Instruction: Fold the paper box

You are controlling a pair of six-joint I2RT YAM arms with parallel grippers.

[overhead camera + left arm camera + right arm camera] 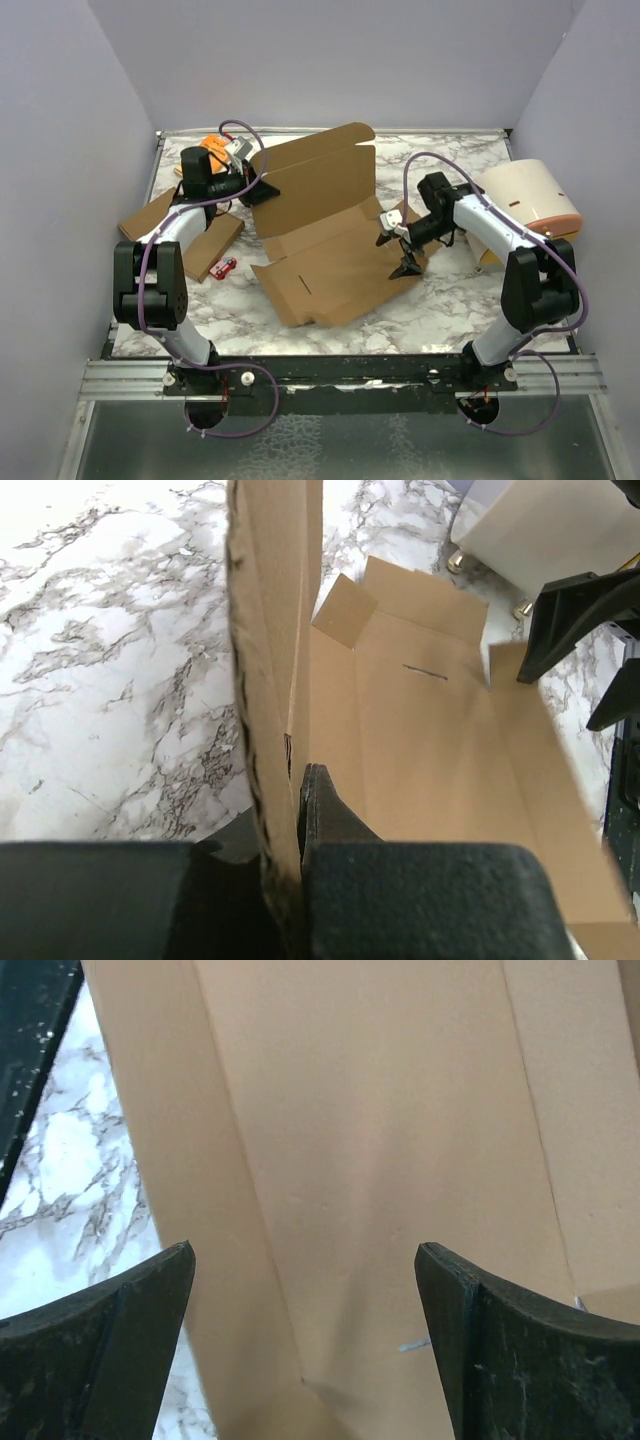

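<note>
My right gripper moves outward along the sheet's end onto the side flap's far corner (402, 207) next, since that flap lies unfolded while the back panel (315, 175) stands upright.
The paper box (330, 250) is a large brown die-cut sheet in the middle of the marble table, its back panel (315, 175) lifted upright. My left gripper (262, 188) is shut on that raised panel's left edge; in the left wrist view the cardboard edge (262, 680) runs up from between the pinched jaws of the left gripper (290, 800). My right gripper (396, 250) hovers open over the sheet's right side. In the right wrist view the right gripper (305, 1270) has nothing between its fingers, and creased cardboard (380, 1140) lies below.
A smaller brown cardboard piece (160, 215) lies at the left under the left arm. Orange items (213, 150) sit at the back left and a small red object (225, 266) near the sheet's left edge. A cream cylinder-shaped device (530, 195) stands at the right.
</note>
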